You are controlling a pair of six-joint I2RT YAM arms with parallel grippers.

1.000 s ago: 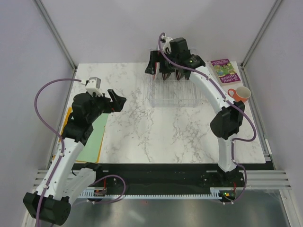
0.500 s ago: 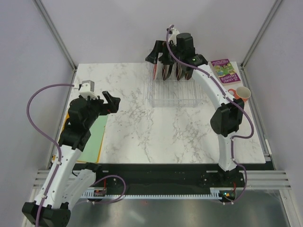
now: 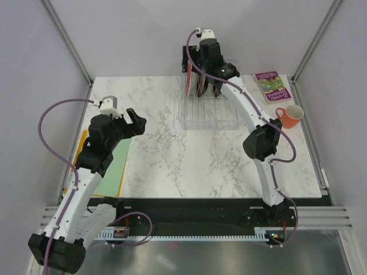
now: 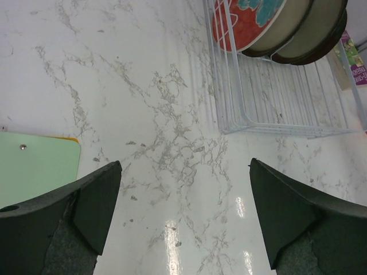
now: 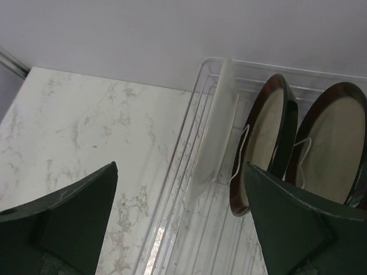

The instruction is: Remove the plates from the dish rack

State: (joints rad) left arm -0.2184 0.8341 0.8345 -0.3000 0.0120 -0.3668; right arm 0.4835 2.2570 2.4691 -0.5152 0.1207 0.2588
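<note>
The red and teal plate is standing on its edge below my open right gripper, so I will lower the gripper's fingers on either side of the plate's upper rim [image 3: 189, 79] [image 5: 214, 134] and close them on it.
Four plates stand on edge at the far end of the clear dish rack [image 3: 210, 109]. The left wrist view shows a red and teal patterned plate [image 4: 246, 20] and two dark-rimmed cream plates [image 4: 289, 28] in the rack [image 4: 275, 100]. In the right wrist view the left-most plate [image 5: 217, 134] is edge-on, beside two dark-rimmed cream plates [image 5: 265, 137]. My right gripper [image 3: 198, 67] hovers open above the rack's far left end, its midpoint [image 5: 180, 195] over the left-most plate, holding nothing. My left gripper [image 3: 135, 118] is open and empty over bare marble [image 4: 183, 172], left of the rack.
A green mat [image 3: 112, 166] lies at the table's left edge and shows in the left wrist view [image 4: 34, 166]. A purple book [image 3: 270, 85] and an orange mug [image 3: 288, 116] sit right of the rack. White marble table [image 3: 189, 160].
My right gripper has risen and turned above the rack's far left end, still open. My left arm has shifted slightly; its gripper stays open.
</note>
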